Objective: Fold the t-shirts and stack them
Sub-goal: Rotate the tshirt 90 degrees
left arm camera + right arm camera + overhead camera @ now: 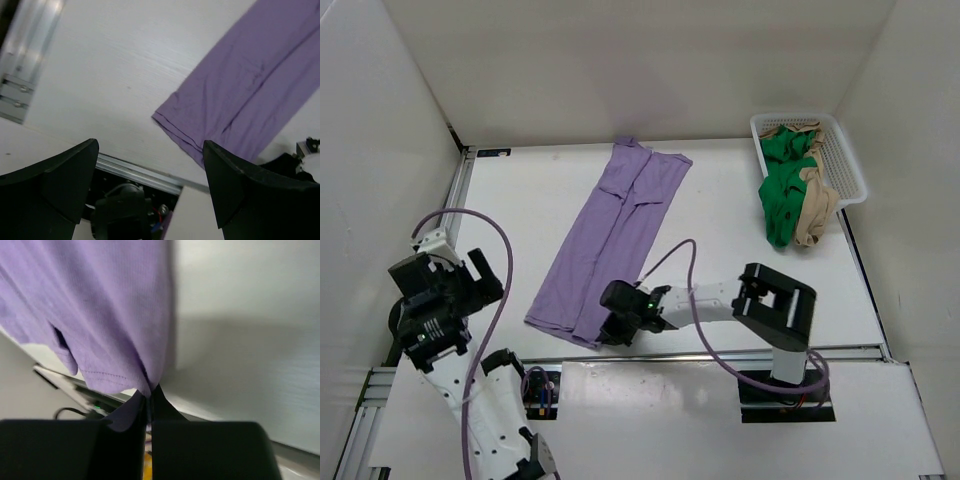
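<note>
The folded t-shirt's free near corner is below my left gripper and to its right in the top view. I will lower my gripper there, since the other corner is pinched.
A lavender purple t-shirt (615, 237) lies folded lengthwise into a long strip across the middle of the table, running from the far centre toward the near edge. My right gripper (605, 335) is at the strip's near right corner and is shut on the hem (120, 382), the cloth pinched between the black fingers (167, 410). My left gripper (470, 272) hangs open above the table's left side, apart from the shirt; its view shows the strip's near left corner (172, 117). The green t-shirt (782, 190) and the tan t-shirt (817, 210) lie bunched in a basket.
The white mesh basket (845, 160) stands at the far right corner, clothes spilling over its near rim. White walls enclose the table on three sides. An aluminium rail (145, 172) runs along the near edge, with cables and arm bases in front of it.
</note>
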`<state>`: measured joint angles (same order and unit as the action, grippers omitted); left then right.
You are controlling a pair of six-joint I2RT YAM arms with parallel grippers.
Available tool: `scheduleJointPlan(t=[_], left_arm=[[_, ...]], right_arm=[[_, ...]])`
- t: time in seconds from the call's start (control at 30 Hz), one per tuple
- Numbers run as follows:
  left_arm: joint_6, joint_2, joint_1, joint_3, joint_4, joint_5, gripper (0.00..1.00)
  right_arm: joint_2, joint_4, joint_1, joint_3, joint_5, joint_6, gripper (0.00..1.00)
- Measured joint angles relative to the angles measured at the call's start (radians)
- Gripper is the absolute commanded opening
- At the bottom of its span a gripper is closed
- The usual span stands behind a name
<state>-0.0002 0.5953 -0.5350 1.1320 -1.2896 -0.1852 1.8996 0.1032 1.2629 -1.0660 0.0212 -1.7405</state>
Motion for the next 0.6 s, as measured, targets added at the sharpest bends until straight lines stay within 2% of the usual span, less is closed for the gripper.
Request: scheduleJointPlan(t=[0.13,0.3,0.33,0.43,0.47,0.53,0.6], left_arm=[[0.0,0.108,0.0,-0.019,-0.049,-0.127,0.93],[0.0,0.327,0.0,0.047,-0.06,-0.242,0.94],[0.0,0.358,0.0,0.068,-0.06,-0.265,0.94],[-0.001,0.402,0.008,0.1,-0.04,-0.296,0.98],[-0.003,0.41,0.033,0.101,-0.014,-0.282,0.99],[-0.005,0.455,0.137,0.103,0.059,-0.204,0.98],[-0.003,0.583,0.266,0.177,0.08,-0.129,0.97]], right_arm=[[-0.162,0.02,0.0,0.185,0.011,0.047,0.01],[-0.361,0.059,-0.005,0.376,0.031,0.13,0.01],[-0.389,0.064,-0.006,0.4,0.034,0.154,0.08],[-0.444,0.087,-0.021,0.441,0.031,0.209,0.42],[-0.454,0.099,-0.027,0.445,0.028,0.232,0.47],[-0.461,0.131,-0.032,0.441,0.027,0.282,0.56],[-0.459,0.184,-0.032,0.417,0.032,0.328,0.73]])
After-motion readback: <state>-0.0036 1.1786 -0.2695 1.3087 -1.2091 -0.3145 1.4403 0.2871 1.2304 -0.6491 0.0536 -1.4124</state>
